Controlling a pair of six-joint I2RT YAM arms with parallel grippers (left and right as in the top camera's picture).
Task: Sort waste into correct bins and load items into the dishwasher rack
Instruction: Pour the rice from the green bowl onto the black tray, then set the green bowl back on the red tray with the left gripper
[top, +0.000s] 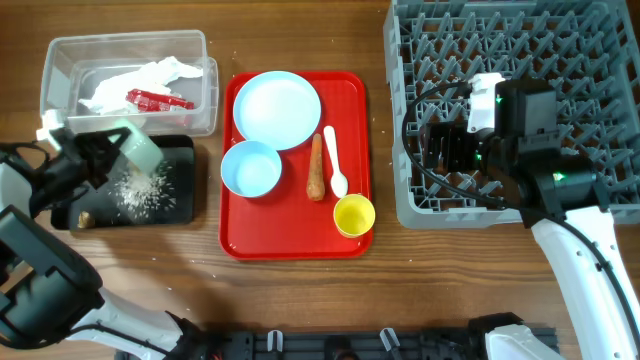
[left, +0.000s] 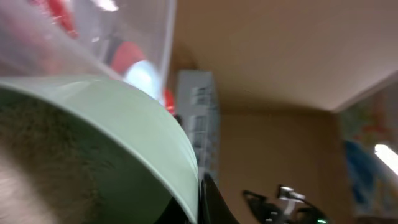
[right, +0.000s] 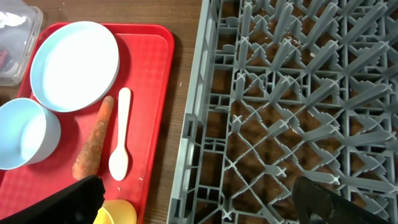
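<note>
My left gripper finishes pouring, levels and crosses to the red tray's bare near corner (top: 264, 224) next, since that lies to its right in the overhead view.
My left gripper (top: 112, 152) is shut on a mint bowl (top: 138, 150), tipped over the black tray (top: 178, 205), where loose white rice (top: 142, 190) and a brown scrap (top: 85, 218) lie. The bowl (left: 106, 143) fills the lower left of the left wrist view. The clear tub (top: 60, 55) holds crumpled paper (top: 150, 75) and a red wrapper (top: 158, 98). On the red tray (top: 290, 245) are the plate (top: 277, 108), a blue bowl (top: 251, 168), carrot (top: 317, 168), spoon (top: 335, 160) and yellow cup (top: 354, 214). My right gripper (top: 440, 145) is open and empty over the grey rack's (top: 420, 205) left edge (right: 186, 143).
The right wrist view shows the plate (right: 74, 65), blue bowl (right: 25, 134), carrot (right: 93, 146), spoon (right: 121, 143) and cup (right: 115, 214) on the red tray (right: 152, 93). Bare wood lies between the tray and the rack.
</note>
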